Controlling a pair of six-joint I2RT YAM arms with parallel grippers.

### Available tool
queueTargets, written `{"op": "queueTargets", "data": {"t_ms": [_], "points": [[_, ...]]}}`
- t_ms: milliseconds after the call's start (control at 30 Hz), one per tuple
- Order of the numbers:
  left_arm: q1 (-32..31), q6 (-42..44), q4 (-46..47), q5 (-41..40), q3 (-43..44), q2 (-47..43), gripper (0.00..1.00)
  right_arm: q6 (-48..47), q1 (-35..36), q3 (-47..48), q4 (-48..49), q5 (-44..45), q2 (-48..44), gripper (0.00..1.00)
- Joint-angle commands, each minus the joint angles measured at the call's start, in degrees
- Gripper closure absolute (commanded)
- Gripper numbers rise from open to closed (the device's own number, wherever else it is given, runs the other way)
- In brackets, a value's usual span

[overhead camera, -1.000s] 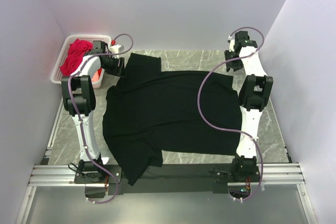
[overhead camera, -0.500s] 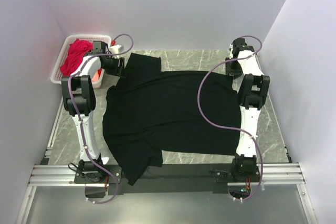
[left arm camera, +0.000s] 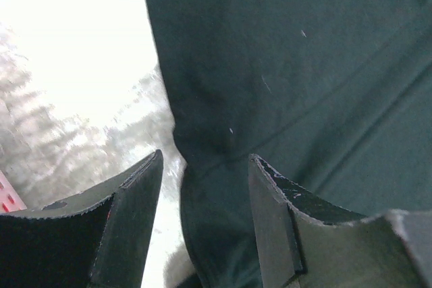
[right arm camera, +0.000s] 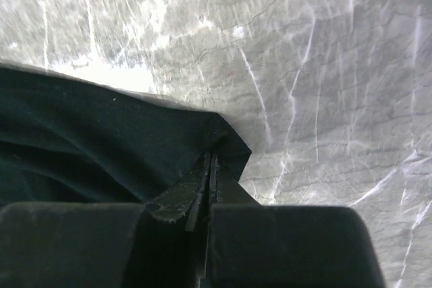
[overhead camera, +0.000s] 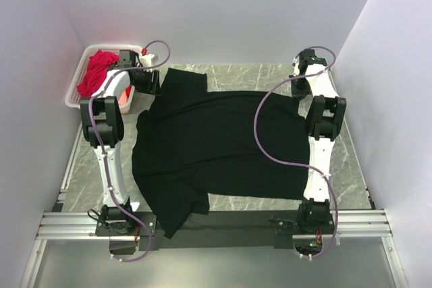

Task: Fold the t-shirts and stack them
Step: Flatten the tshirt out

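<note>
Next, my left gripper will lower toward the right in the top view onto the sleeve's edge (left arm camera: 177, 127), since the black cloth lies below it and on that side.
A large black t-shirt (overhead camera: 216, 143) lies spread flat across the marble table, one sleeve pointing to the far left. My left gripper (overhead camera: 154, 85) is low at that sleeve. In the left wrist view it (left arm camera: 206, 156) is open, with the sleeve's edge (left arm camera: 304, 65) running between the fingers. My right gripper (overhead camera: 299, 88) is at the shirt's far right corner. The right wrist view shows it (right arm camera: 210, 156) shut on that corner of black cloth (right arm camera: 101, 133). A crimson red t-shirt (overhead camera: 98, 69) lies bunched in the basket.
The white lattice basket (overhead camera: 74, 96) stands at the far left against the wall, just behind the left arm. Grey walls close in the table on three sides. Bare marble (overhead camera: 364, 166) shows to the right of the shirt.
My right gripper has shut on the far right corner of the black shirt. The left gripper stays open at the sleeve, hardly moved.
</note>
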Motion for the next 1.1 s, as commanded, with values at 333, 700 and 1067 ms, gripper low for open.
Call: {"op": "queueTargets", "data": {"t_ms": [333,700,1067], "points": [[-4.74,-1.12,4.33,-7.96,9.07,9.35,0.42,-4.94,-0.94,-2.64,3.95,-4.3,-5.87,1.0],[-5.8,-3.05,8.89,-9.72,9.07,8.83,0.95,-5.91,-1.2,-0.53,8.61,-3.16,-7.9,1.0],[-3.08,-6.04,17.23,-5.77,9.16,3.47,1.0,-6.52,-1.99,1.14,15.29,-0.35,-10.09,1.0]]}}
